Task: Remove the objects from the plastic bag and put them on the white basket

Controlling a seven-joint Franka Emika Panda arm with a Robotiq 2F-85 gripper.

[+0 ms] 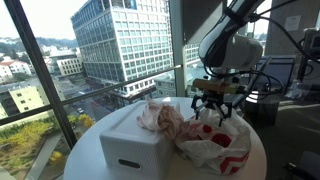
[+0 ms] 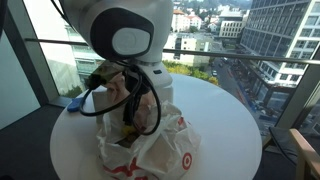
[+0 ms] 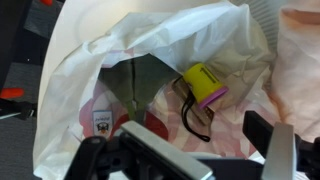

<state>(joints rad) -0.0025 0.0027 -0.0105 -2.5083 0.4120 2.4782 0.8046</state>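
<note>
My gripper goes down next, fingers spread, through the bag's opening (image 1: 211, 121) (image 3: 172, 108) onto the red plush toy by the dark olive item, since the bag's contents lie below it.
The white plastic bag (image 1: 215, 142) with red logos lies crumpled on the round table, beside the white basket (image 1: 128, 145). It also shows in an exterior view (image 2: 150, 148) in front of the arm. In the wrist view the bag's mouth (image 3: 150, 40) is open. Inside lie a yellow object with a purple end (image 3: 203, 84), a black cord loop (image 3: 190, 122) and a dark olive item (image 3: 135, 80). My gripper (image 1: 217, 105) hovers just above the bag. Its fingers (image 3: 215, 152) are spread apart with nothing between them.
A pinkish crumpled item (image 1: 158, 117) rests on top of the basket. The round white table (image 1: 90, 150) stands by large windows, its edge close on all sides. A blue thing (image 2: 72, 100) lies at the table's far edge. The arm (image 2: 125, 40) blocks much of that view.
</note>
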